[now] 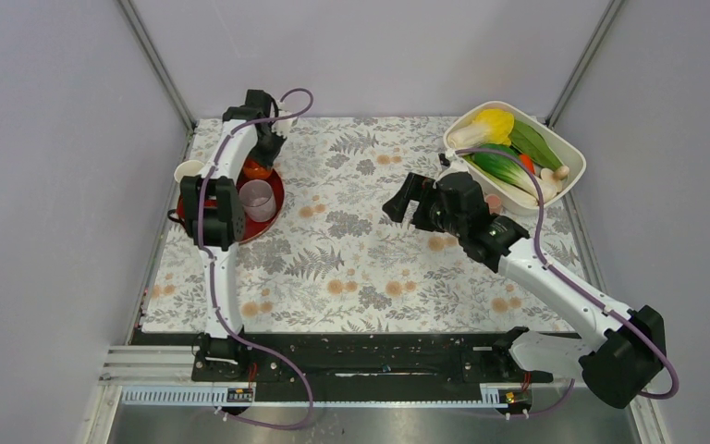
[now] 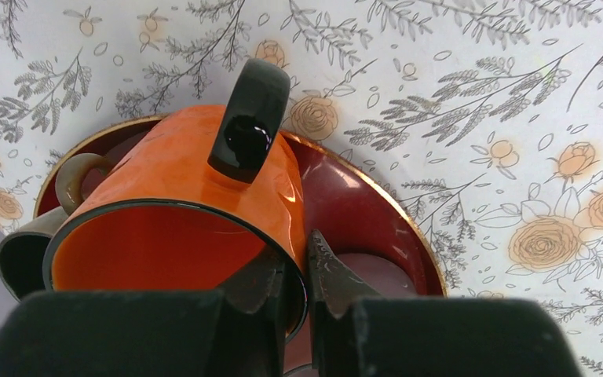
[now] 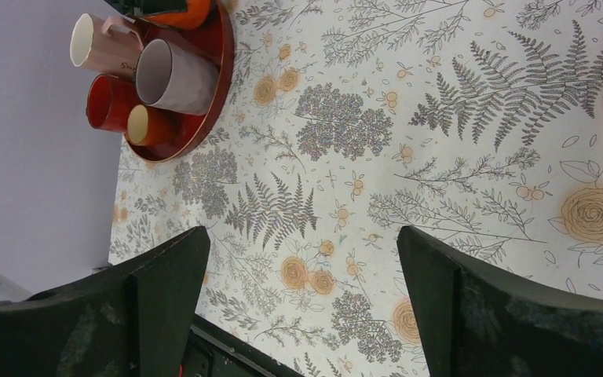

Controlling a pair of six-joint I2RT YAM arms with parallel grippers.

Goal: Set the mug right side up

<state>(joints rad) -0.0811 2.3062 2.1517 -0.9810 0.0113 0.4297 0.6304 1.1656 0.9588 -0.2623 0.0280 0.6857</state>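
My left gripper lowers the orange mug onto the red tray's bare far part beside the greyish-mauve mug next and releases its rim, since that part lies below.
The pale pink mug stands at the left rim of the red tray, whitish opening up. It also shows in the right wrist view, handle to the far side. No gripper touches it. My left gripper is over the tray's far part, shut on the rim of a glossy orange mug with a black handle: one finger inside, one outside. That mug is tilted, mouth towards the wrist camera. My right gripper hangs open and empty over the middle of the cloth.
In and beside the tray are a greyish-mauve mug, a red mug and a small orange cup. A white bowl of vegetables stands at the back right, with a small pink thing beside it.
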